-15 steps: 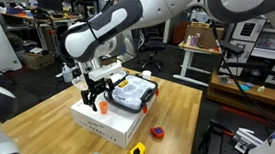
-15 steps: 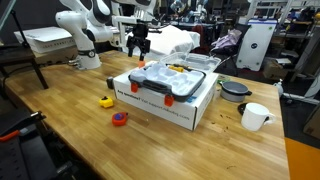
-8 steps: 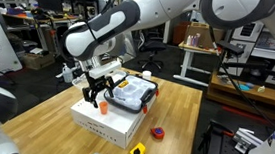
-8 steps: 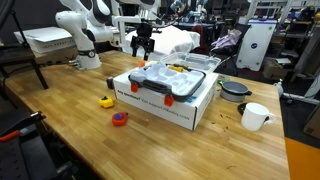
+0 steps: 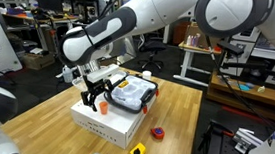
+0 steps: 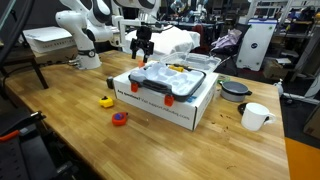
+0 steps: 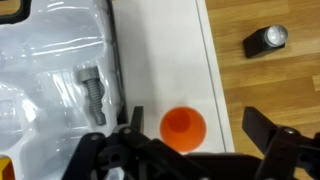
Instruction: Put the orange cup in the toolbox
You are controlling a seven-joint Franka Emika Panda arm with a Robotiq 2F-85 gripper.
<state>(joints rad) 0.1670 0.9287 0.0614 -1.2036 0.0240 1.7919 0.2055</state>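
The gripper moves down around the cup's round rim next and closes on its sides, because the orange cup already stands between my open fingers.
The tiny orange cup stands upright on the white box, just beside the toolbox; it also shows in an exterior view. The toolbox lies on the white box, with a black rim and a pale translucent lid. My gripper is open above the cup, with the cup between the fingers and closer to the left one. It shows in both exterior views. In the exterior view from the toolbox's other side the cup still shows.
The white box sits on a wooden table. A small black object lies on the table beside it. A yellow object, a red-orange piece, a white mug and a dark bowl are also on the table.
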